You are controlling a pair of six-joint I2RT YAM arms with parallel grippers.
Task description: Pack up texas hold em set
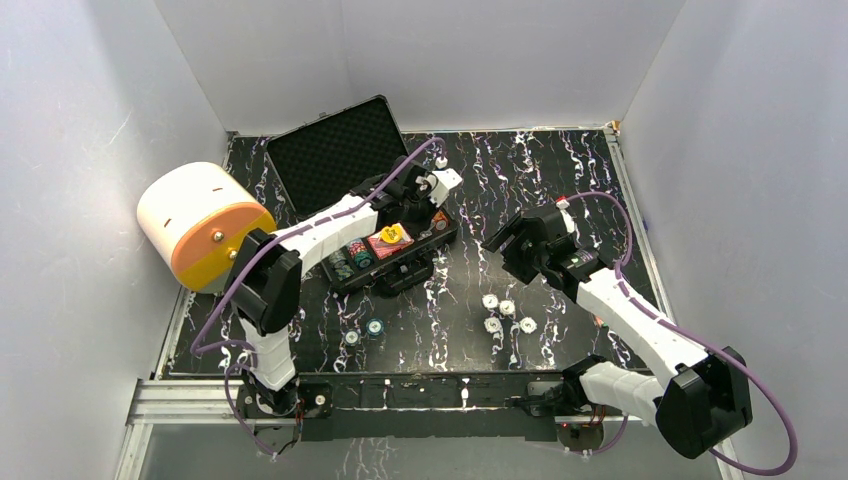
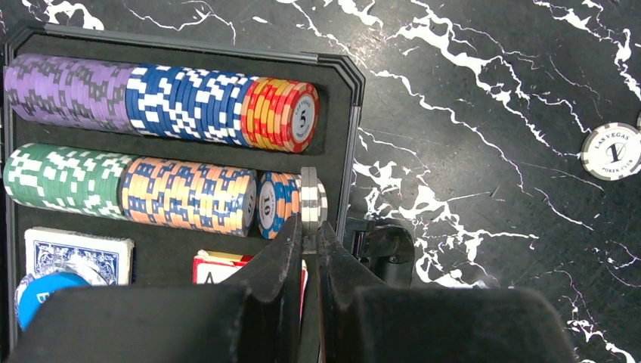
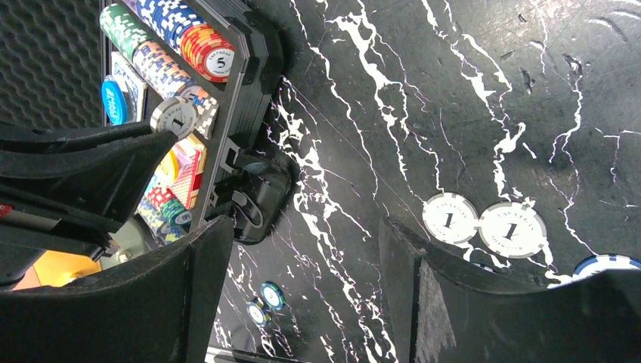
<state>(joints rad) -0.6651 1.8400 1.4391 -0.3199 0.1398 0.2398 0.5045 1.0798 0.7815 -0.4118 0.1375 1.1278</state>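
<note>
The chip goes down with my left gripper into the end of the orange row's groove (image 2: 329,206) next and is released. The row stops short of the case rim.
The black case (image 1: 335,150) lies open, its foam lid leaning back. Its tray (image 2: 351,113) holds rows of purple, blue, red, green and orange poker chips (image 2: 189,193), plus a blue card deck (image 2: 75,253). A yellow button (image 1: 395,234) rests on the red cards. My left gripper (image 2: 311,227) is shut on a white poker chip (image 2: 311,198), held edge-on at the right end of the orange row. My right gripper (image 3: 306,227) hangs open above bare table, right of the case. Several loose white chips (image 1: 505,312) and two blue-green chips (image 1: 363,332) lie on the table.
A big white-and-orange cylinder (image 1: 200,225) sits at the left wall beside the case. The case handle (image 2: 389,246) juts out toward the loose chips. Another white chip (image 2: 611,151) lies right of the tray. Pale walls close in the table.
</note>
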